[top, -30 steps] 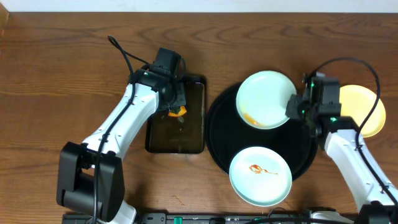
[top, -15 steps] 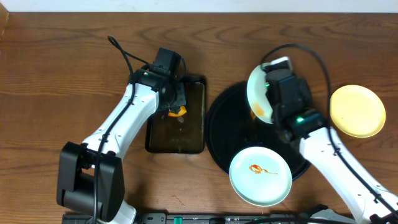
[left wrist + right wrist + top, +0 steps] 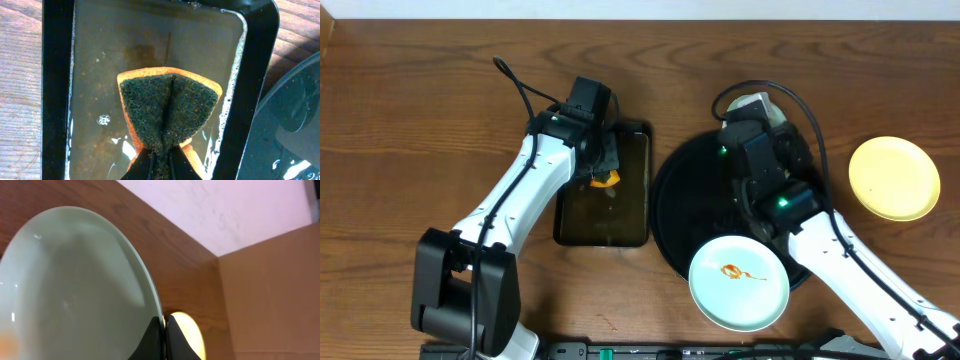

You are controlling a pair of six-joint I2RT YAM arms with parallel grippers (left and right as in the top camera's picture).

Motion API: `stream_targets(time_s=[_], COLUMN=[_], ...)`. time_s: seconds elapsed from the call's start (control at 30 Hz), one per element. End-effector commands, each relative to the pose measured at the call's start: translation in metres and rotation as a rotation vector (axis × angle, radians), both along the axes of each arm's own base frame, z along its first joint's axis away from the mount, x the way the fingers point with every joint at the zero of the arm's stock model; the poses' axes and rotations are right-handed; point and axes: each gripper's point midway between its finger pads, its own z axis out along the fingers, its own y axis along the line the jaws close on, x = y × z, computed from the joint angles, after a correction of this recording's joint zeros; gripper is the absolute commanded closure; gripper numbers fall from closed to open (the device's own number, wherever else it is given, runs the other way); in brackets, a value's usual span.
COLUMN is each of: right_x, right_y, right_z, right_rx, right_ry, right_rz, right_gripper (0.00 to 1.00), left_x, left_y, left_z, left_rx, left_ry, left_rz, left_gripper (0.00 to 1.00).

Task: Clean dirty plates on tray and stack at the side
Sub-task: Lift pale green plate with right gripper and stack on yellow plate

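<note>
I will swing my right gripper to the right in the overhead view next, then down, and let go of the mint plate on the pale yellow plate point(image 3: 892, 178) point(image 3: 190, 334), because that one is bare.
My right gripper point(image 3: 164, 326) is shut on the rim of a pale mint plate point(image 3: 75, 290), held tilted on edge with an orange smear at its lower left. In the overhead view the right arm point(image 3: 765, 165) hides this plate above the round black tray point(image 3: 680, 210). A second mint plate point(image 3: 739, 283) with a red sauce smear lies at the tray's front. The pale yellow plate point(image 3: 892, 178) lies on the table to the right of the tray and also shows in the right wrist view point(image 3: 186, 335). My left gripper point(image 3: 162, 159) is shut on an orange sponge point(image 3: 170, 107) with a dark scouring side.
A rectangular black tray point(image 3: 604, 190) holding brownish soapy water point(image 3: 105, 65) stands left of the round tray. The sponge hangs over it. The wooden table point(image 3: 410, 120) extends to the left. A cardboard box point(image 3: 270, 295) stands beyond the table.
My right arm lifted the mint plate off the back of the round tray, tipped it on edge and swung left over the tray. The yellow plate is now uncovered. The left arm has not moved.
</note>
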Motion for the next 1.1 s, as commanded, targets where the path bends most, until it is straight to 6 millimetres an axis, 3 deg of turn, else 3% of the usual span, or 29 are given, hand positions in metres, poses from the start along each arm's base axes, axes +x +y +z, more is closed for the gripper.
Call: stream_targets(time_s=[0.0,0.13,0.17,0.37,0.53,0.67,0.8,0.93,1.0,1.03,1.07], right_x=[0.003,0.005,0.005,0.0,-0.026,-0.049,-0.066,-0.06,-0.052,-0.047,-0.041], right_y=[-0.019,-0.06,-0.066,-0.149,-0.228,-0.271,-0.298,-0.306,-0.3,-0.294,-0.287], right_z=[-0.006,-0.038,-0.041,-0.05,-0.051,-0.062,-0.085,-0.099,-0.098,-0.097,-0.096], right_rx=[0.244,0.505,0.539,0.777,0.852,0.864,0.902,0.977,1.022,1.059,1.101], right_ry=[-0.04,0.025,0.03,-0.036,-0.153,-0.195,-0.199,-0.197,-0.197,-0.19,-0.176], right_rz=[-0.121,-0.27,-0.283,-0.511,-0.75,-0.898,-1.027,-1.017,-0.974,-0.941,-0.9], right_gripper=[0.99,0.99,0.99,0.99,0.99,0.99,0.99,0.99,0.87,0.7,0.62], left_x=[-0.003,-0.003,-0.003,-0.003,-0.003,-0.003,-0.005,-0.005,-0.005,-0.005,-0.005], left_y=[0.003,0.003,0.003,0.003,0.003,0.003,0.003,0.004,0.004,0.004,0.004], left_z=[-0.003,-0.003,-0.003,-0.003,-0.003,-0.003,-0.003,-0.003,-0.003,-0.003,-0.003], left_rx=[0.014,0.014,0.014,0.014,0.014,0.014,0.016,0.017,0.017,0.017,0.017], left_ry=[0.008,0.008,0.008,0.008,0.008,0.008,0.015,0.018,0.017,0.017,0.017], left_rz=[-0.002,-0.002,-0.002,-0.002,-0.002,-0.002,-0.002,-0.002,-0.002,-0.002,-0.002], left_gripper=[0.93,0.93,0.92,0.93,0.93,0.93,0.93,0.93,0.93,0.93,0.93])
